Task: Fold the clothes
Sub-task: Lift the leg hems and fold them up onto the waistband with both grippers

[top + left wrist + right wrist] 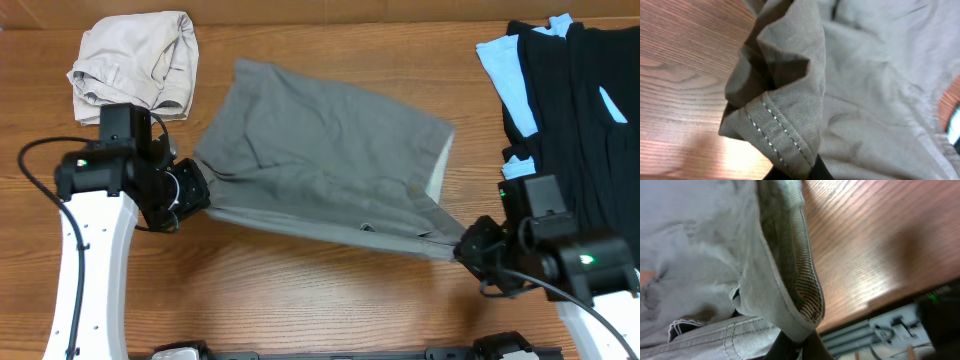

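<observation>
I should carry the hem of the shorts' leg outward with my left gripper, over the far half of the shorts to the far corner near the beige garment, and release it, because that half lies flat.
The mid-grey shorts lie spread across the middle of the wooden table, stretched between both arms. My left gripper is shut on the stitched leg hem at the shorts' left end; the hem bunches over the fingers in the left wrist view. My right gripper is shut on the waistband corner at the right end; its patterned pale lining shows in the right wrist view. A small opening shows near the front edge. Both held ends look slightly raised.
A crumpled beige garment lies at the back left. A pile of black clothes with light-blue pieces lies at the back right. The table's front edge and a grey rail are near the right gripper.
</observation>
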Robot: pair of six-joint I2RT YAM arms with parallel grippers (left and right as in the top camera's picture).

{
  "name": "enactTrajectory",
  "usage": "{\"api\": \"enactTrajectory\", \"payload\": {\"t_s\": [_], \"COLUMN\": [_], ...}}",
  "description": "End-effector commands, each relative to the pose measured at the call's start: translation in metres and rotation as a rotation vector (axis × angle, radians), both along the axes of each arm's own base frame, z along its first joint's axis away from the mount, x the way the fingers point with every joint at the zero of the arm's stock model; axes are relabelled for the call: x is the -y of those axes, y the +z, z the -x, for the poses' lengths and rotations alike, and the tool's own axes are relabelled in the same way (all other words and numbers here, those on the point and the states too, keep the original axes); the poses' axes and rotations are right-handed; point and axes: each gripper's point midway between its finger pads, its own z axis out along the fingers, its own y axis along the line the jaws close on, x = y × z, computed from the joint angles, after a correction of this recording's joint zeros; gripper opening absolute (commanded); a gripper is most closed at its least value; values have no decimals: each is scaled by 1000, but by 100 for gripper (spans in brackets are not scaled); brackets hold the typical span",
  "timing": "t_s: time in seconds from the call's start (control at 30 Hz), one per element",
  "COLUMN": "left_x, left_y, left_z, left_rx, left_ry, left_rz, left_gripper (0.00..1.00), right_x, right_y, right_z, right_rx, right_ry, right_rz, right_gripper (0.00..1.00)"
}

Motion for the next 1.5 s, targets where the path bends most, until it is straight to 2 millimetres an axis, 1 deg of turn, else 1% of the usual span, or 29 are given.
{"api": "enactTrajectory", "payload": {"t_s": [0.0, 0.1, 0.17, 0.2, 0.23, 0.3, 0.43, 0.53, 0.73, 0.83, 0.9, 1.03, 1.17, 1.3, 1.47], "left_x": [-19, -19, -19, -20, -22, -24, -26, -21, 3, 13, 17, 21, 28, 42, 63], "left_y": [35, 55, 65, 69, 74, 75, 61, 45, 4, -14, -23, -36, -41, -50, -65], "left_z": [-3, 6, 6, 5, -1, -13, -32, -48, -91, -113, -127, -159, -190, -219, -244], "left_rx": [107, 154, 200, 227, 264, 298, 292, 264, 228, 234, 250, 316, 395, 476, 545], "left_ry": [-30, -33, -29, -27, -22, -19, -20, -43, -125, -153, -161, -156, -128, -136, -168], "left_rz": [-116, -127, -137, -144, -156, -162, -161, -155, -149, -157, -165, -172, -158, -149, -139], "left_gripper": [4, 4, 4, 4, 4, 4, 4, 4, 4, 4, 4, 4, 4, 5, 9], "right_x": [36, 37, 37, 36, 36, 36, 40, 40, 40, 47, 52, 63, 76, 86, 89], "right_y": [28, 44, 46, 46, 44, 40, 28, 17, -16, -29, -37, -53, -70, -85, -103], "right_z": [-2, 1, -3, -4, -9, -21, -36, -48, -68, -79, -92, -117, -137, -157, -178], "right_rx": [93, 127, 143, 145, 142, 131, 82, 44, -50, -83, -79, -71, -74, -60, -36], "right_ry": [-53, -35, -33, -33, -30, -18, -23, -20, -15, -31, -31, -51, -76, -95, -97], "right_rz": [173, 176, 175, 175, 178, 194, 243, 261, 294, 324, 337, 346, 347, 348, 347], "right_gripper": [4, 4, 4, 4, 4, 4, 4, 4, 4, 4, 4, 4, 4, 4, 4]}}
